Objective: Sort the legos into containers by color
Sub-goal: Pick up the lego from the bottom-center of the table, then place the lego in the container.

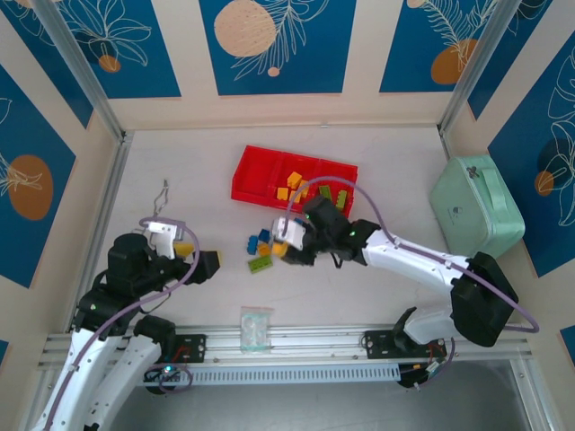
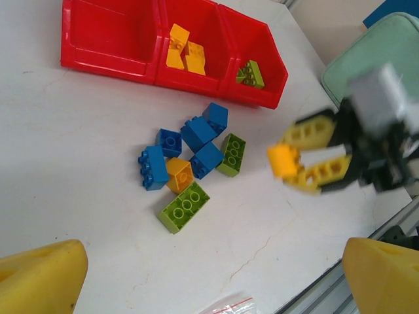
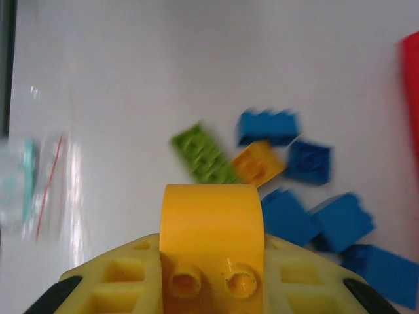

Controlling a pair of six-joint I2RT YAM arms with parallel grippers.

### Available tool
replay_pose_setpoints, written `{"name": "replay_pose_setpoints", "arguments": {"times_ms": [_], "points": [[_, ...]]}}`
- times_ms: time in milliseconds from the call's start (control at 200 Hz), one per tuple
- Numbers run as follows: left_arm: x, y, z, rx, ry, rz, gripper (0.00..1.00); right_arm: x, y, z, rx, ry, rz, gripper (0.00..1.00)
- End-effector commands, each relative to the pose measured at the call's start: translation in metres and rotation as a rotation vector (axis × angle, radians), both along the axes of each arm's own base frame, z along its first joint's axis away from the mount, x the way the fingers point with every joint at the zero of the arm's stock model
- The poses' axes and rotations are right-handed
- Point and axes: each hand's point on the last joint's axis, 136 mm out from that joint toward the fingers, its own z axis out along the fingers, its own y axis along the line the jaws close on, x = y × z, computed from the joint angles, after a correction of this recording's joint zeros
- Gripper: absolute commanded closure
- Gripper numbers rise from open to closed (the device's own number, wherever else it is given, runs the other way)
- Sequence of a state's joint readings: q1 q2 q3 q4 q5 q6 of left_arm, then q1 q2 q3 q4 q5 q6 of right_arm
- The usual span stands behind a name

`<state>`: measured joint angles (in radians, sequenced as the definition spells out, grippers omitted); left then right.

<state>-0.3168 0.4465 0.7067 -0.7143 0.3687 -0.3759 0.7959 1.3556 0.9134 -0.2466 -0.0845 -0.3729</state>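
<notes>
My right gripper carries the orange-yellow lego away from my base over the red tray's middle container next, then releases the lego.
My right gripper (image 1: 286,244) is shut on an orange-yellow lego (image 3: 213,222), held well above the table over the loose pile. The left wrist view shows that gripper (image 2: 298,163) with the lego (image 2: 283,160) at its tips. The pile (image 1: 260,244) holds several blue legos (image 2: 200,134), two lime green ones (image 2: 184,207) and an orange one (image 2: 179,174). In the red tray (image 1: 256,171) the left container (image 2: 111,33) is bare, the middle one has orange-yellow legos (image 2: 183,52), and the right one has green legos (image 2: 251,74). My left gripper (image 1: 198,255) stands open, left of the pile.
A mint-green case (image 1: 476,206) stands at the right side of the table. A clear plastic bag (image 1: 256,325) lies near the front edge, by the aluminium rail (image 1: 296,346). Walls close the table on three sides.
</notes>
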Motion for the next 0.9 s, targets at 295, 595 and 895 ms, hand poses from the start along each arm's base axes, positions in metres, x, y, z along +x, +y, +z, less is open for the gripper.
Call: {"name": "replay_pose_setpoints", "arguments": {"times_ms": [295,595,895], "points": [[-0.002,0.000,0.008,0.000,-0.057,-0.012,0.00,0.163,-0.032,0.047,0.321,0.414,-0.880,1.00],[-0.005,-0.002,0.012,-0.013,-0.083,-0.031,0.00,0.227,-0.035,0.000,0.331,0.661,-1.021,1.00],[-0.008,-0.003,0.019,-0.018,-0.130,-0.044,0.01,0.244,-0.028,-0.020,0.309,0.709,-1.002,0.67]]}}
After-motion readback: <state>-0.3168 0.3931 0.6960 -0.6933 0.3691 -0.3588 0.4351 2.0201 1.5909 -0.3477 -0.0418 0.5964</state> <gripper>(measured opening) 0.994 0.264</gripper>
